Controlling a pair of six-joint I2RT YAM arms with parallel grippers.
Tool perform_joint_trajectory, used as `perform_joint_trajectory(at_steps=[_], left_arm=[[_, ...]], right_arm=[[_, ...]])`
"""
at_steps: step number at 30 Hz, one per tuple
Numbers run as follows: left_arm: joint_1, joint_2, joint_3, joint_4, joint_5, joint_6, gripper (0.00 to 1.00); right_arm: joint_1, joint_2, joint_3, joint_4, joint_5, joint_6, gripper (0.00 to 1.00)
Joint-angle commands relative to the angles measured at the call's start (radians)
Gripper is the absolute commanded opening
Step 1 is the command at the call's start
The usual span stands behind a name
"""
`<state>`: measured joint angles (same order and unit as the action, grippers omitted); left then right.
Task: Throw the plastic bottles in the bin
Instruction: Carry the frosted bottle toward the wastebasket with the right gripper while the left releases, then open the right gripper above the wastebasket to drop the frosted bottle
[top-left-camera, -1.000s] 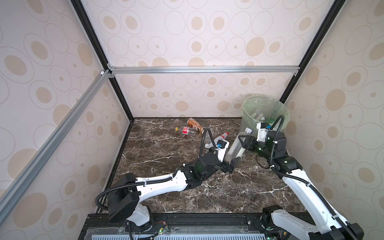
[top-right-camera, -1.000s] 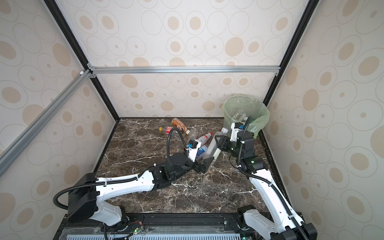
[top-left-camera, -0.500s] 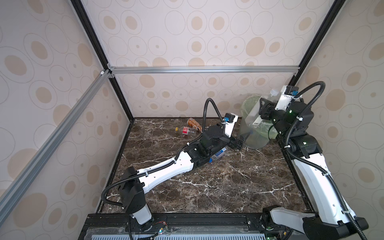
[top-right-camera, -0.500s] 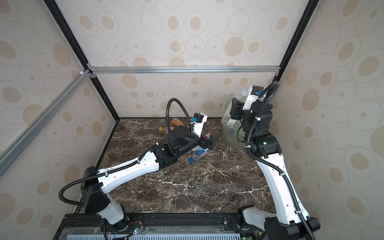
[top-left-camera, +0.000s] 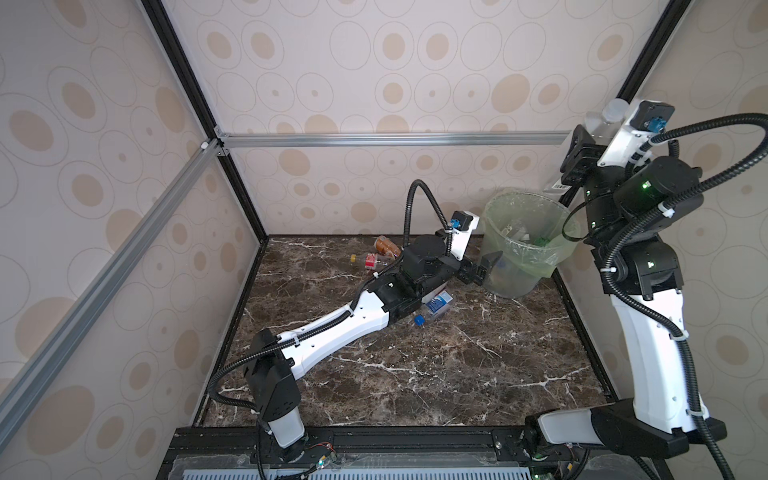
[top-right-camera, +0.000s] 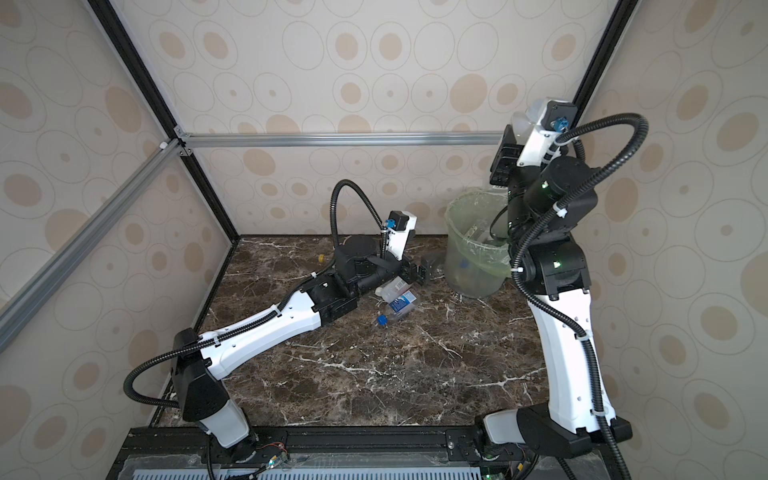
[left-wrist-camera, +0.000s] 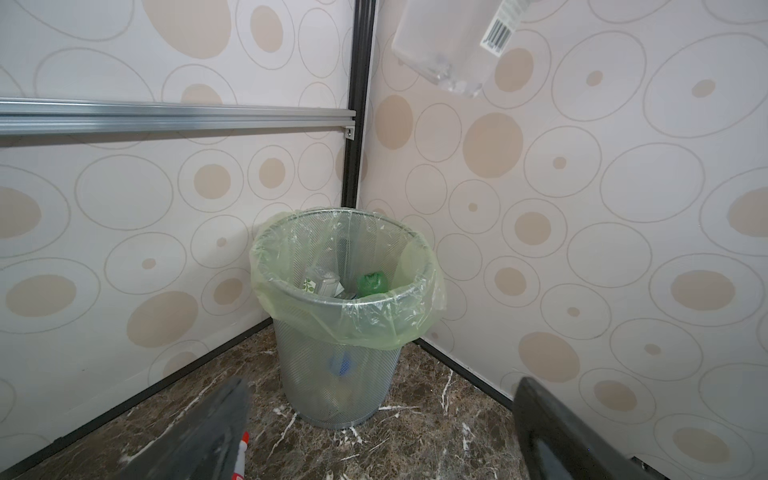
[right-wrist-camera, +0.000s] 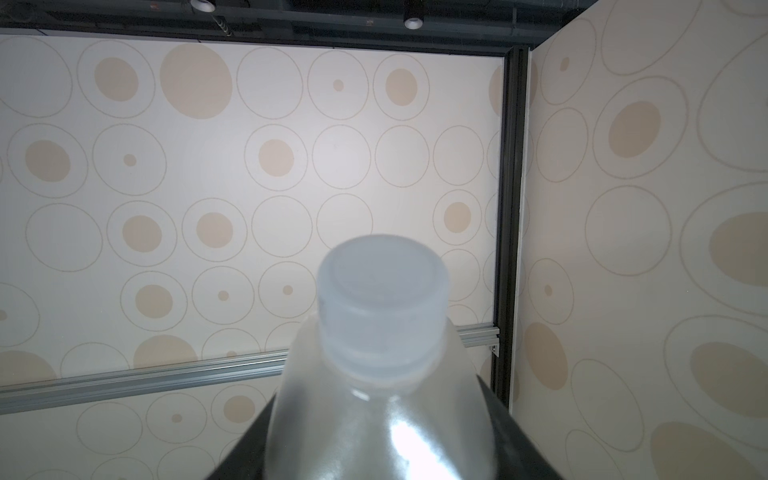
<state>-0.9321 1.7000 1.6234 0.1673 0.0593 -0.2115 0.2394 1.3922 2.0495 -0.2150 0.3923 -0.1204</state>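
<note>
Next, my right gripper comes down toward the bin's bag-lined opening and lets go of the clear bottle over it, since the bottle hangs high above the bin's rim.
The bin (top-left-camera: 505, 286), grey mesh with a pale green bag over its rim, stands in the back right corner and holds several bottles. High above it my right gripper (top-left-camera: 584, 160) is shut on a clear plastic bottle (top-left-camera: 607, 120) with a white cap (right-wrist-camera: 382, 291), also seen in a top view (top-right-camera: 524, 120). My left gripper (top-left-camera: 478, 270) stands open and empty well above the floor, facing the bin (left-wrist-camera: 340, 365). On the floor lie a blue-labelled bottle (top-left-camera: 437, 304), a red-labelled one (top-left-camera: 370, 261) and a brown one (top-left-camera: 386, 245).
The left arm (top-left-camera: 357, 320) reaches out high over the marble floor (top-left-camera: 457, 374). Another clear bottle (top-right-camera: 392, 289) rests below its wrist. Patterned walls and a black corner post (left-wrist-camera: 357, 124) close in behind the bin. An aluminium rail (top-left-camera: 395, 139) crosses the back wall.
My right gripper has risen high above the bin, carrying the clear bottle. The left arm has stretched toward the bin, its gripper still open.
</note>
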Motion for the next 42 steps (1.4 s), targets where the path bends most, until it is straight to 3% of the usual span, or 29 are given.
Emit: perform_joint_trajectory(at_steps=[1,6,9,12,15,29,42], left_arm=[[0.021,-0.026,0.018,0.028,0.025,0.03,0.99],[0.052,-0.038,-0.043,0.055,0.047,-0.006,0.99],[0.064,-0.058,-0.082,0.072,0.053,-0.024,0.99],[0.074,-0.084,-0.118,0.075,0.045,-0.028,0.99],[0.084,-0.104,-0.142,0.074,0.046,-0.039,0.99],[0.088,-0.155,-0.213,0.107,0.047,-0.087,0.99],[0.127,-0.153,-0.244,0.027,0.014,-0.169,0.99]], right_arm=[[0.011,0.083,0.018,0.011,0.069,-0.122,0.44],[-0.026,0.241,-0.055,0.029,0.197,-0.149,0.47],[-0.055,0.354,-0.051,-0.053,0.333,-0.123,0.68],[-0.052,0.371,-0.07,-0.093,0.467,-0.094,0.8],[-0.048,0.325,-0.126,-0.05,0.468,-0.1,0.88],[-0.04,0.234,-0.127,-0.099,0.445,-0.092,1.0],[0.035,0.159,-0.182,-0.258,0.345,0.032,1.0]])
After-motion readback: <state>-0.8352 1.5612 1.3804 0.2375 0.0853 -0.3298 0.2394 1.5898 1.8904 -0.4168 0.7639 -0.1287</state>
